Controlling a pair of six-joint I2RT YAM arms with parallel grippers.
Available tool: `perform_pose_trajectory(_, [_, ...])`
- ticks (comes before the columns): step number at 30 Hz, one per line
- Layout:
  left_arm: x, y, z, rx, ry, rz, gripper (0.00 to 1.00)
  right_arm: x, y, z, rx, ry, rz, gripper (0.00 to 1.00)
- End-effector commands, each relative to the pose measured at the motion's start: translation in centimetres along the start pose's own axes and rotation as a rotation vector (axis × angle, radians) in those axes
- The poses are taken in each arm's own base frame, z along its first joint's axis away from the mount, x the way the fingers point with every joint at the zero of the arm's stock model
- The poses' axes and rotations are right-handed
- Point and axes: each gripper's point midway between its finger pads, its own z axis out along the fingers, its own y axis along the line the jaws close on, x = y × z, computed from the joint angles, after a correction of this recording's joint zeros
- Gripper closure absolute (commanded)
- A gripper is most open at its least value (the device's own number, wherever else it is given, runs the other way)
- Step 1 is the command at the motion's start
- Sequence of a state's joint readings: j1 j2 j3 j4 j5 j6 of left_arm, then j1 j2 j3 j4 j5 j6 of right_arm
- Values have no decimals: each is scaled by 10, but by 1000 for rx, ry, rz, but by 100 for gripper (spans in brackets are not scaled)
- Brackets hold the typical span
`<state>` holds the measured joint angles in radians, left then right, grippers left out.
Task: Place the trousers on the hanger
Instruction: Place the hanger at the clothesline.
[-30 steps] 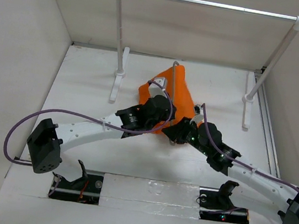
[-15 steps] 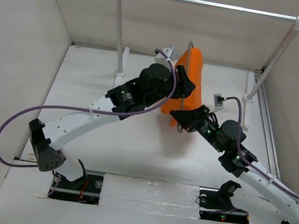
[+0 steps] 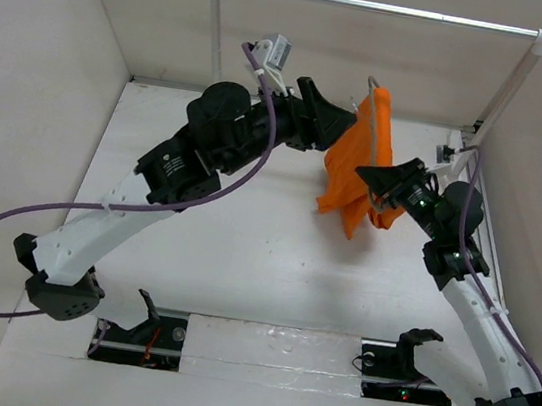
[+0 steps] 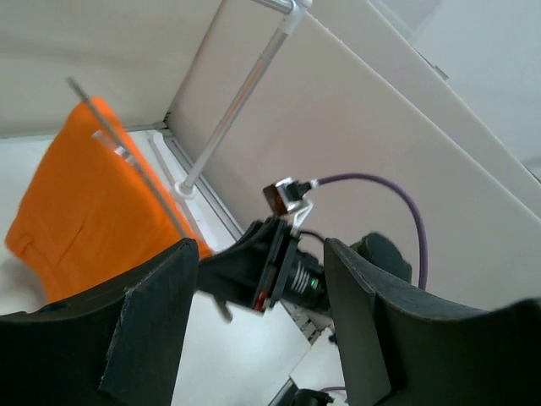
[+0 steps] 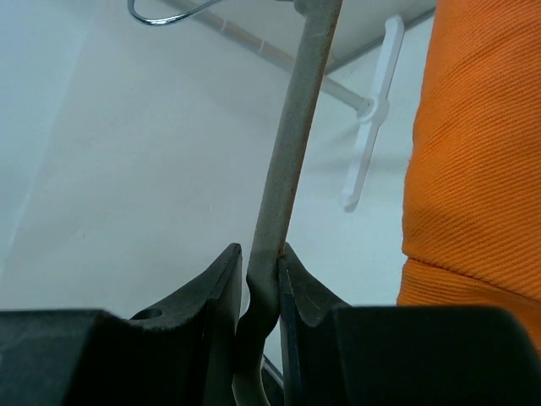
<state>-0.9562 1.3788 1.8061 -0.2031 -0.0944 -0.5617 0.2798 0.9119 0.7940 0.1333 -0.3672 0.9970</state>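
I will raise my right gripper outward, put the draped hanger's hook onto the silver bar's nearer end [image 3: 497, 28] and let go, because the hook is still off the silver bar.
The orange trousers [image 3: 357, 165] hang draped over the grey hanger [image 3: 371, 84], lifted off the table below the rail. My right gripper [image 3: 366, 173] is shut on the hanger; in the right wrist view the hanger's bar [image 5: 292, 169] is pinched between my right gripper's [image 5: 260, 271] jaws, with the trousers [image 5: 473, 152] just to the right. My left gripper [image 3: 346, 121] stands open just left of the trousers, holding nothing. In the left wrist view, my left gripper [image 4: 258, 330] frames the right arm's wrist, with the trousers [image 4: 84, 203] and the hanger [image 4: 135, 165] at upper left.
The silver rail [image 3: 379, 6] on white posts [image 3: 213, 64] spans the back, above and behind the hanger's hook. White walls enclose the table on the left, back and right. The right post's foot [image 3: 449, 183] lies close behind the right arm.
Both arms rose and swung toward the back right, carrying hanger and trousers up off the table. My left gripper opened and let go of the hanger.
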Motion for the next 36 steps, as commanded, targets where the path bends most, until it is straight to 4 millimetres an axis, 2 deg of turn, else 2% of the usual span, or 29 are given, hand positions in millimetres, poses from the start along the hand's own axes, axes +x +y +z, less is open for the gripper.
perform_pose_trajectory(1, [-30,-6,-31,19,-99,30,43,-76,123,-33,-405,-222,-235,100])
perform_pose_trajectory(4, [-24,7,-43,-21,-95,34,44,-97,126,-39,-426,-259,-239,100])
perform_pose_trajectory(6, [-10,22,-47,-59,-67,38,44,-109,135,-45,-458,-294,-254,100])
perform_pose_trajectory(8, [7,36,-51,-91,-35,34,44,-124,135,-51,-459,-332,-246,100])
perform_pose_trajectory(11, [20,46,-57,-110,-14,27,44,-145,142,-62,-481,-390,-253,100])
perform_pose_trajectory(12, [32,54,-56,-126,14,31,44,-151,151,-67,-517,-410,-253,100])
perform_pose_trajectory(14, [41,61,-60,-145,40,36,44,-165,150,-70,-521,-440,-256,100])
perform_pose_trajectory(16, [57,75,-64,-179,72,39,44,-181,147,-67,-557,-465,-210,100])
perform_pose_trajectory(17, [63,79,-63,-187,83,42,44,-181,147,-67,-557,-466,-210,100])
perform_pose_trajectory(20, [74,84,-67,-184,101,22,44,-198,162,-69,-697,-494,-210,100])
perform_pose_trajectory(22, [80,85,-68,-177,113,14,44,-207,155,-62,-721,-502,-184,100])
perform_pose_trajectory(23, [85,87,-68,-176,127,12,44,-212,163,-62,-752,-507,-203,100])
perform_pose_trajectory(24, [90,86,-67,-165,145,8,44,-217,158,-56,-771,-500,-190,100])
perform_pose_trajectory(26, [101,89,-67,-165,174,3,44,-225,164,-54,-809,-521,-182,100])
perform_pose_trajectory(32, [112,95,-67,-174,202,8,45,-246,141,-34,-771,-571,-117,100])
perform_pose_trajectory(33, [112,96,-67,-177,203,12,45,-243,139,-31,-783,-565,-103,100])
perform_pose_trajectory(36, [115,98,-65,-183,210,16,45,-249,119,-22,-739,-588,-61,100])
